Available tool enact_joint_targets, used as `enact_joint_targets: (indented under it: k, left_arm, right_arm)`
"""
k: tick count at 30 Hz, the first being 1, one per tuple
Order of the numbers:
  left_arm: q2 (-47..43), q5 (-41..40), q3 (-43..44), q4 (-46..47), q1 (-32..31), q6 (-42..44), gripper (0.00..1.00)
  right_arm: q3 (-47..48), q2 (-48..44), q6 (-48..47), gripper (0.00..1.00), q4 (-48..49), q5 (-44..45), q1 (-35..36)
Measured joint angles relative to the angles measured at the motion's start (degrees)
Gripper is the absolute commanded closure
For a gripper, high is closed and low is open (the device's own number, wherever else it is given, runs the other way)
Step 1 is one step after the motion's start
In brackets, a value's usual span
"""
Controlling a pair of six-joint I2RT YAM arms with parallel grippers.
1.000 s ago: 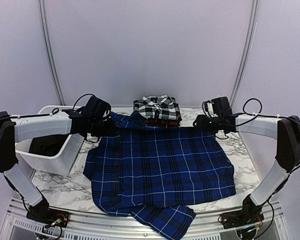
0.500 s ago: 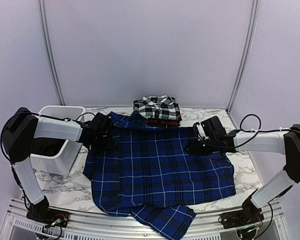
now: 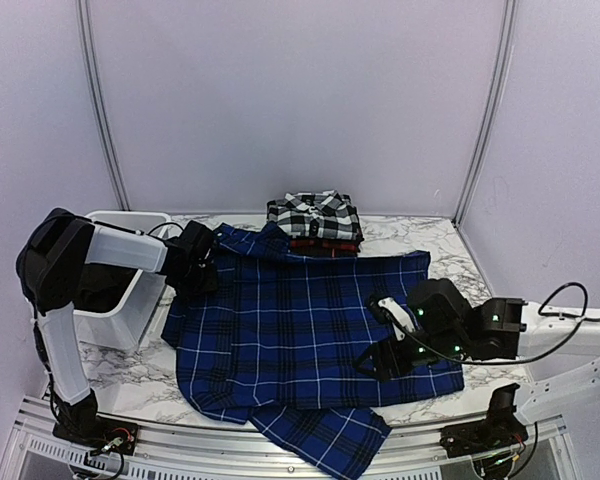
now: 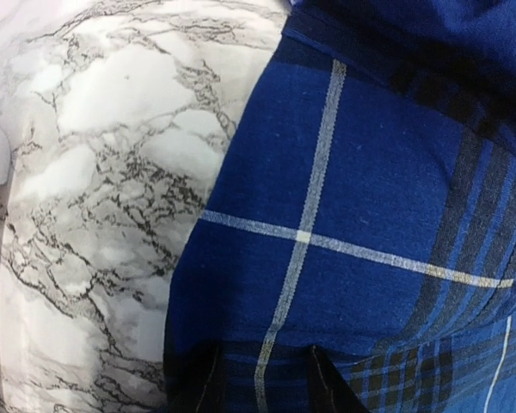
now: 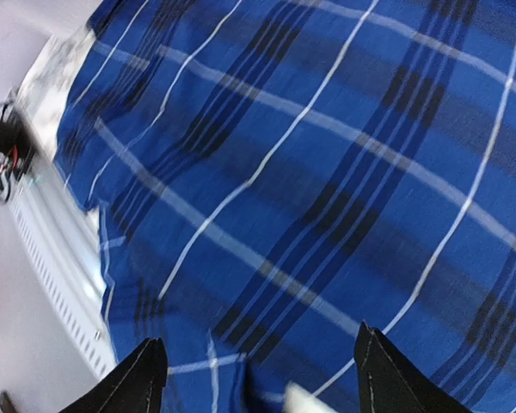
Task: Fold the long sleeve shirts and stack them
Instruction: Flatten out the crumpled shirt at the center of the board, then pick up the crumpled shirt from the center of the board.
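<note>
My right gripper still has to move back and down onto the trailing sleeve's edge near its end point(image 3: 378, 430) and close there, because that sleeve hangs over the table's near edge.
A royal blue plaid shirt point(image 3: 300, 320) lies spread flat across the marble table, with one sleeve point(image 3: 330, 440) trailing over the near edge. My left gripper point(image 3: 200, 268) sits at the shirt's far left shoulder. In the left wrist view its fingers point(image 4: 198, 383) stand apart with blue cloth point(image 4: 344, 198) lying loose between them. My right gripper point(image 3: 378, 358) hovers low over the shirt's right half. It is open wide point(image 5: 262, 379), with only flat blue cloth point(image 5: 310, 172) beneath it. A folded black-and-white shirt point(image 3: 315, 214) rests on a red-and-black one point(image 3: 325, 244) at the back.
A white tub point(image 3: 120, 310) with something dark inside stands at the left, close beside my left arm. Bare marble table point(image 3: 130, 375) shows at the front left and the far right. A metal rail point(image 3: 230, 455) runs along the near edge.
My right arm has swung from the shirt's far right corner down toward the near side and opened wider. My left gripper drew slightly left and closed in on the cloth.
</note>
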Motion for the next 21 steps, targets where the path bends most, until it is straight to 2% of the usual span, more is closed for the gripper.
enact_joint_targets:
  k: [11,16,21]
  left_arm:
    - [-1.86,2.64,1.16,-0.79,-0.07,2.69,0.64]
    - [-9.94,3.69,-0.57,-0.85,-1.81,2.75,0.63]
    - [-17.35,4.09,-3.65,-1.03,-6.86,2.6,0.62]
  right_arm:
    - [-2.89,-8.46,14.95,0.28,-13.22,1.64,23.43]
    - [-3.13,-5.6,20.13,0.28,-14.25,3.32,29.18]
    - [-3.43,0.33,23.17,0.3,-13.44,4.76,31.08]
